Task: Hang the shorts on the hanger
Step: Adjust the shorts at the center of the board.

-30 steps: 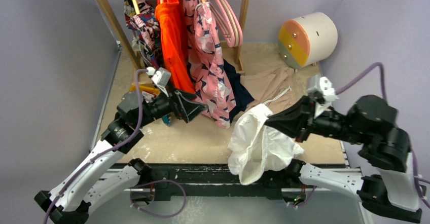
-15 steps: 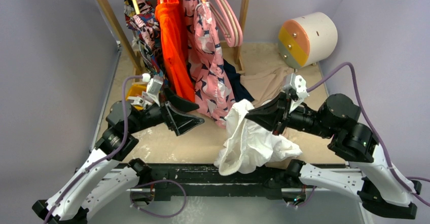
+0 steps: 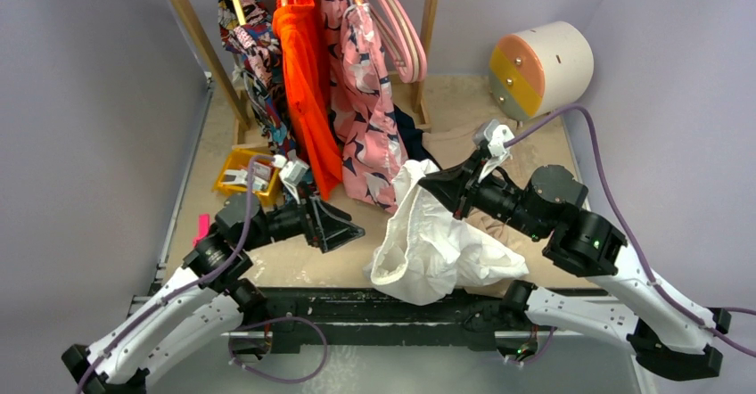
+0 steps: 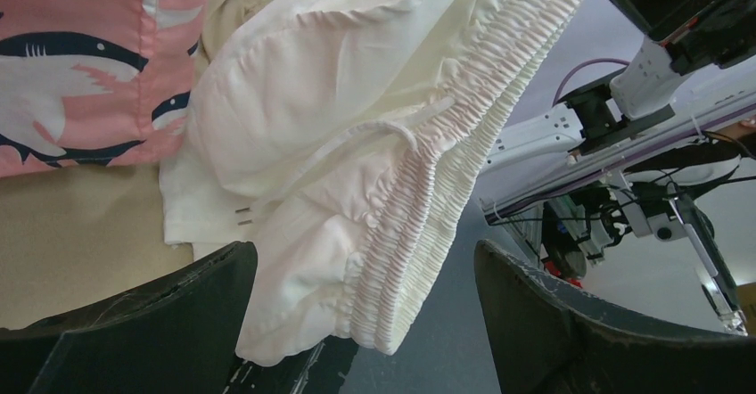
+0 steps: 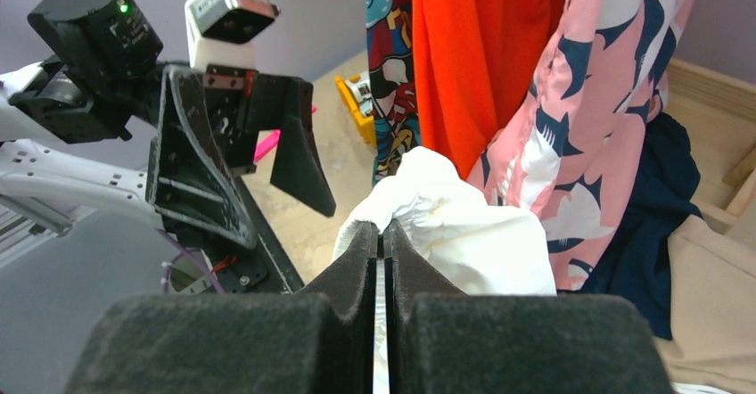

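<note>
I should next move my left gripper back and to the right in the top view, onto the waistband's loose lower end (image 3: 387, 274) (image 4: 378, 312), because my right gripper holds the waistband's other end.
The white shorts (image 3: 437, 247) hang bunched above the table's front middle, held up by one pinched spot. My right gripper (image 3: 430, 178) is shut on that fabric; in the right wrist view the pads (image 5: 361, 260) meet on the shorts (image 5: 472, 233). My left gripper (image 3: 346, 230) is open just left of the shorts. In the left wrist view the gathered waistband (image 4: 446, 171) hangs between the wide-apart fingers (image 4: 205, 296), touching neither. Pink hangers (image 3: 401, 28) hang bare on the rack at the back.
A wooden rack (image 3: 201, 42) holds a dark patterned garment (image 3: 254, 46), an orange one (image 3: 303, 73) and a pink navy-and-white one (image 3: 361, 100). A yellow bin (image 3: 241, 176) sits back left, a white drum (image 3: 542, 66) back right. A tan garment (image 5: 713, 287) lies on the table.
</note>
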You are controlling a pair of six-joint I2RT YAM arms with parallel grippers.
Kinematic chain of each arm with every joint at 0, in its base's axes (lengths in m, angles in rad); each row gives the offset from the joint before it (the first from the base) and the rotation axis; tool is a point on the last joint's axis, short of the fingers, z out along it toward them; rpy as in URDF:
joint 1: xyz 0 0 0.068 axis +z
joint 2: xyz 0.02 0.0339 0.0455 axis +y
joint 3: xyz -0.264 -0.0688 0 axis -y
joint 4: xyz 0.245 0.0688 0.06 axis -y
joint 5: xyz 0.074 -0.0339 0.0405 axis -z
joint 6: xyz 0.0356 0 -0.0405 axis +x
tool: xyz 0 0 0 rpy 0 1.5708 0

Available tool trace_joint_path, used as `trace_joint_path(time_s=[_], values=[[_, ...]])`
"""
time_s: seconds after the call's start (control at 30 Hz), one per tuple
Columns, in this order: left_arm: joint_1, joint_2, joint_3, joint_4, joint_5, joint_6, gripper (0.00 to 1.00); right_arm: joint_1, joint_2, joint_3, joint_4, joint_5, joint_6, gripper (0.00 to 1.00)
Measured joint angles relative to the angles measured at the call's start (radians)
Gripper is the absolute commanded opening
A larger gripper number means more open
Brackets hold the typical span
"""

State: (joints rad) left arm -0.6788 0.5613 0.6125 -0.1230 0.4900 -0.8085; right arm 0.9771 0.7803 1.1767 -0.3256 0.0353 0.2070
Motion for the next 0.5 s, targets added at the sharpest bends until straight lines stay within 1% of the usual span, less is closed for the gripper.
trace_joint_path(time_s=[0.07,0.13,0.27,0.33,0.37,0.43,0.5], values=[[-0.068,0.037,0.0,0.003,-0.039,0.009,0.83,0.0,-0.005,-0.014,0.012,0.011,0.006,0.0],[-0.192,0.098,0.0,0.001,-0.108,0.031,0.78,0.0,-0.016,-0.031,0.027,0.03,0.014,0.0],[-0.413,0.24,0.001,-0.002,-0.224,0.072,0.77,0.0,-0.029,-0.055,0.04,0.053,0.022,0.0],[-0.489,0.294,0.001,-0.021,-0.279,0.092,0.75,0.0,-0.035,-0.062,0.04,0.058,0.027,0.0],[-0.506,0.305,0.0,-0.029,-0.302,0.098,0.73,0.0,-0.038,-0.065,0.04,0.058,0.028,0.0],[-0.515,0.309,0.001,-0.032,-0.344,0.11,0.62,0.0,-0.047,-0.071,0.039,0.058,0.032,0.0],[-0.515,0.313,0.005,-0.035,-0.383,0.119,0.46,0.0,-0.053,-0.072,0.039,0.057,0.034,0.0]])
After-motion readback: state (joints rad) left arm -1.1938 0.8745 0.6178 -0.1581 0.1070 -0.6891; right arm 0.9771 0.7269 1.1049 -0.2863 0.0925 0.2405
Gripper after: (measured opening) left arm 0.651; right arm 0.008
